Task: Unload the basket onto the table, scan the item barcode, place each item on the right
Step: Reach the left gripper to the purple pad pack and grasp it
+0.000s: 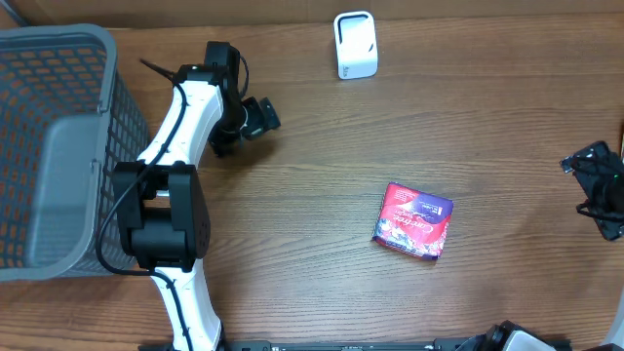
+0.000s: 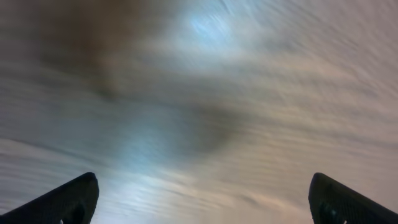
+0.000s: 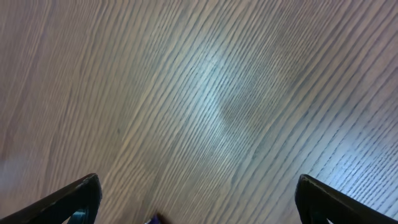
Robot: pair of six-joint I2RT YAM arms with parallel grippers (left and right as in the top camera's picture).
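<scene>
The packet (image 1: 413, 222) is far across the wood; my left gripper should swing away from the basket and back, then down onto the packet's basket-side edge.
The item, a red and purple packet (image 1: 413, 222), lies flat on the wooden table right of centre. A white scanner (image 1: 355, 44) stands at the back edge. My left gripper (image 1: 257, 116) hovers over the table's back left, far from the packet; its wrist view is motion-blurred and shows both fingertips wide apart with only wood between them (image 2: 202, 208). At the table's right edge my right gripper (image 1: 591, 190) stands open to the right of the packet. Its wrist view shows bare wood between the fingers (image 3: 199, 202) and a purple sliver of the packet (image 3: 154, 219) at the bottom edge.
A large grey mesh basket (image 1: 58, 146) fills the left side of the table, close behind the left arm. Bare wood lies between the scanner and the packet.
</scene>
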